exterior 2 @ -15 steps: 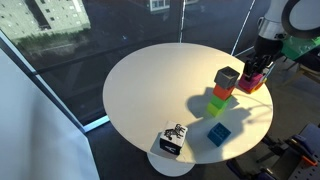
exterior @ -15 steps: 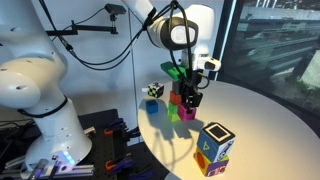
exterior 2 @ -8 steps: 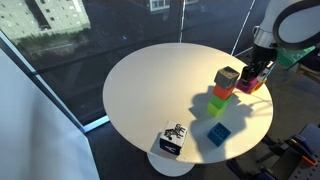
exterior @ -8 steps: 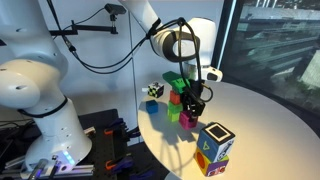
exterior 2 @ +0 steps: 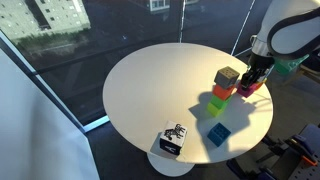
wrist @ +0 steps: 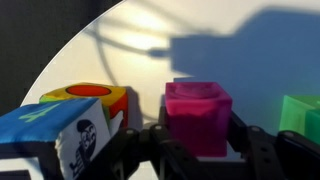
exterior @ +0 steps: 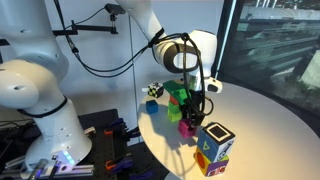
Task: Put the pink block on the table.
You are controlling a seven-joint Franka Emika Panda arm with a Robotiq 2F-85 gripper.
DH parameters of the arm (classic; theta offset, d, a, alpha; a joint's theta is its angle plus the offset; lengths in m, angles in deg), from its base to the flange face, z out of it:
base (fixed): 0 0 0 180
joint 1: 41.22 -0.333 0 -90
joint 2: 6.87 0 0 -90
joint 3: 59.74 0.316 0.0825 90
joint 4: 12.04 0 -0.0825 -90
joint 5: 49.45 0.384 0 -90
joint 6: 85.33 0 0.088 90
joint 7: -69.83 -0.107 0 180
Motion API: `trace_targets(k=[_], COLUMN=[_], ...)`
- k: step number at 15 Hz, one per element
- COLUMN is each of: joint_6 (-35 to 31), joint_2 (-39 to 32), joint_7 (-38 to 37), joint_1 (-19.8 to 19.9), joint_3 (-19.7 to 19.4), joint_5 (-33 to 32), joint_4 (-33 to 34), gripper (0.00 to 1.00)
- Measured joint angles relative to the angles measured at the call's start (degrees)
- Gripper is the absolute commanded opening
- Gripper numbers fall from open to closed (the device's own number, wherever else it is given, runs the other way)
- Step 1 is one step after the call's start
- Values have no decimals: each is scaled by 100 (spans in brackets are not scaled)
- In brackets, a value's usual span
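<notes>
The clear white tabletop between the patterned cube and the stack lies below the pink block. So next, my gripper moves down onto that spot and releases the block.
My gripper (exterior: 190, 112) is shut on the pink block (exterior: 187, 126), a small magenta cube. I hold it low over the white round table (exterior: 270, 120), just beside the stack; I cannot tell whether it touches the top. In the wrist view the pink block (wrist: 197, 115) sits between my two black fingers (wrist: 197, 140), with the table (wrist: 200, 45) behind it. In an exterior view the gripper (exterior 2: 252, 82) holds the pink block (exterior 2: 250, 89) near the table's (exterior 2: 150, 90) edge.
A stack of a dark grey, a red, a green and a lime cube (exterior: 175, 100) stands next to the gripper, also in an exterior view (exterior 2: 221, 91). A larger patterned cube (exterior: 213, 147) is close by. A blue cube (exterior 2: 218, 134) and a black-and-white cube (exterior 2: 172, 141) lie further off.
The gripper has moved down and a little away from the stack with the pink block in it, bringing the block close to the table top.
</notes>
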Motion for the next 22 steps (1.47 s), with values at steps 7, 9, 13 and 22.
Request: trace_targets(k=[7, 9, 13, 22], joint_6=[-443, -559, -644, -104], joint_2=[-269, -309, -352, -130], joint_7=[7, 7, 7, -18], joint_1=[2, -1, -2, -105], joint_3=[13, 30, 58, 71], joint_5=[132, 136, 140, 138], joint_4=[-97, -130, -143, -153], gripper=[69, 88, 100, 100])
